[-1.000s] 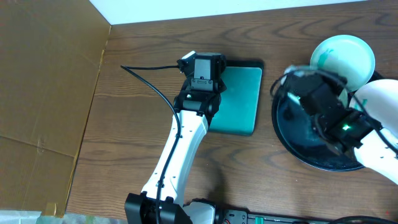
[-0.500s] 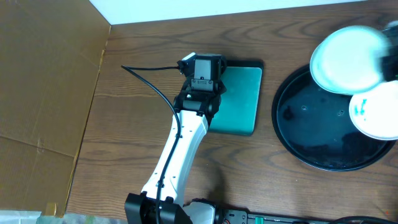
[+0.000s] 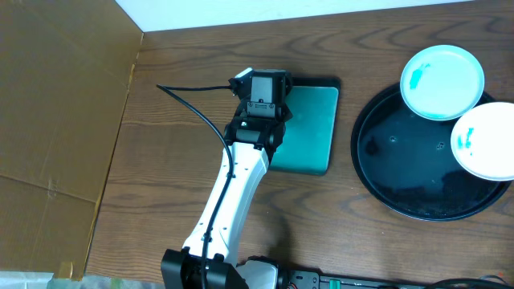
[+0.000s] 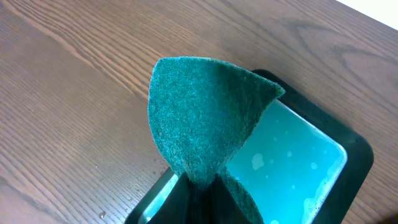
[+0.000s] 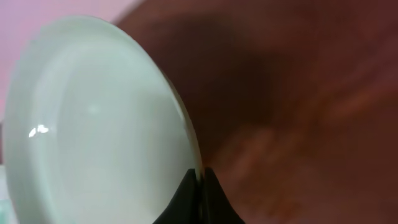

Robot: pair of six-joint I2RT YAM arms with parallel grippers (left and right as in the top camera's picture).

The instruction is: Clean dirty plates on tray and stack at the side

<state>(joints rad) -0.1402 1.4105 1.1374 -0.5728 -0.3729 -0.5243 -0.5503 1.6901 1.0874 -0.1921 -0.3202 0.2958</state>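
The robot's right gripper will go down toward the bare brown table below and let go of the third white plate's rim there, since that part of the table is empty.
Two dirty plates show in the overhead view. One plate [image 3: 442, 82] rests on the upper rim of the round black tray [image 3: 401, 164], and another plate [image 3: 487, 141] lies at the tray's right side. Each has a small teal smear. My right gripper [image 5: 202, 175] is outside the overhead view and is shut on the rim of a third white plate [image 5: 93, 124], held tilted above the brown table. My left gripper [image 4: 202, 185] is shut on a teal scouring pad [image 4: 202, 112]. In the overhead view, the left gripper [image 3: 261, 90] hovers over the left edge of the teal dish.
The rectangular teal dish [image 3: 309, 128] with a black rim holds soapy water [image 4: 292, 162] and stands mid-table, left of the tray. A black cable [image 3: 197, 112] trails left of my left arm. Brown cardboard [image 3: 56, 120] covers the table's left side.
My right arm has swept off the tray and out of the overhead view to the right, uncovering the two plates. The left arm and pad have not moved.
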